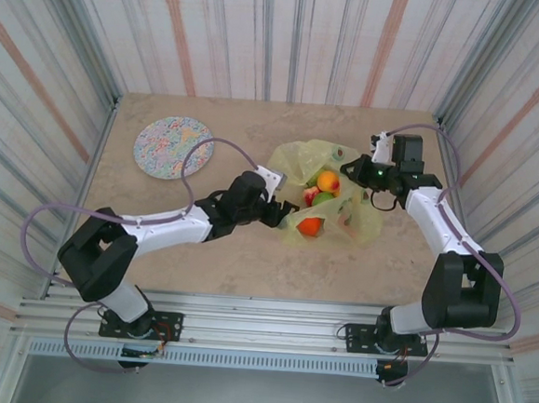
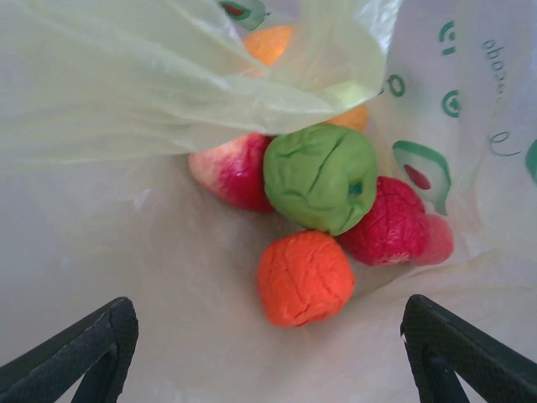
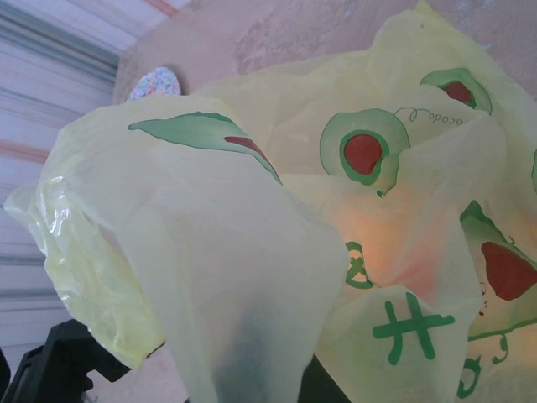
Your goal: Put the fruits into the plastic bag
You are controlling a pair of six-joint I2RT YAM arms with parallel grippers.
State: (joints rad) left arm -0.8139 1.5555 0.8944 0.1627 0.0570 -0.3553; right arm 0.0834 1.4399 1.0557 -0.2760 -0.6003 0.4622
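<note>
I should next draw my left gripper out of the bag's opening, away from the fruits, and then close it on the opening's rim, because its open fingers reach past that rim.
The yellow-green plastic bag printed with avocado halves lies right of the table's centre, its mouth facing left. Inside it lie a peach-like fruit, a red fruit, a green fruit and an orange fruit. My left gripper is open at the mouth with nothing between its fingers. Just ahead of it sit the orange fruit, the green fruit, a red fruit and a red-and-cream one. My right gripper is shut on the bag's upper edge, and the bag drapes over its fingers.
A round multicolour-speckled plate lies at the back left, and the plate is small and far off in the right wrist view. Striped walls close in the table on three sides. Bare tabletop stretches in front of the bag.
</note>
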